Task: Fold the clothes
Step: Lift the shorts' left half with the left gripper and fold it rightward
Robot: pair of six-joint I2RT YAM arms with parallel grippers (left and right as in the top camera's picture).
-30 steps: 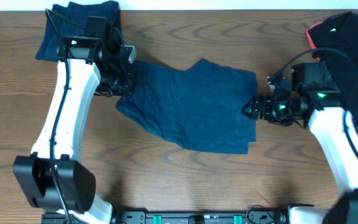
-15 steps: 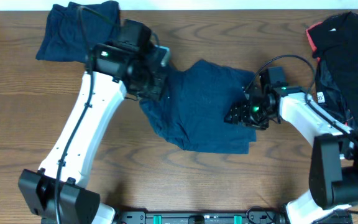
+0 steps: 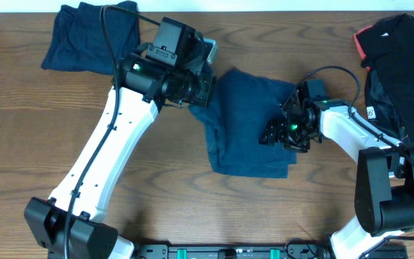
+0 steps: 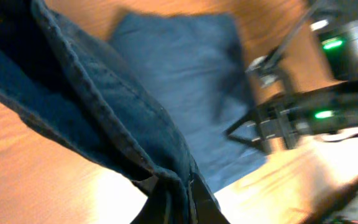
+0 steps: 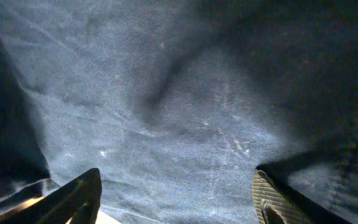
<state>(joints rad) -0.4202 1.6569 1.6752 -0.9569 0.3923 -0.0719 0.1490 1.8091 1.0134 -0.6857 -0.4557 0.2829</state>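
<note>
My left gripper should move the lifted edge to the right in the overhead view and down onto the flat denim point(image 3: 255, 115) point(image 4: 194, 81) to let go of it, because the edge still hangs raised.
A dark blue denim garment point(image 3: 246, 137) lies mid-table. My left gripper point(image 3: 208, 92) is shut on its left edge and holds that edge lifted over the cloth. In the left wrist view the denim hem point(image 4: 123, 118) hangs from the shut jaws point(image 4: 178, 196). My right gripper point(image 3: 273, 134) is open and rests over the right part of the garment. In the right wrist view its two fingers point(image 5: 178, 199) straddle flat denim point(image 5: 185, 118).
A folded dark blue garment point(image 3: 85, 36) lies at the back left corner. A black garment with red trim point(image 3: 401, 57) lies at the right edge. Bare wood table point(image 3: 192, 208) lies in front.
My left gripper has carried the garment's left edge rightward across the cloth, so the spread has narrowed. My right gripper moved left onto the garment and stays there.
</note>
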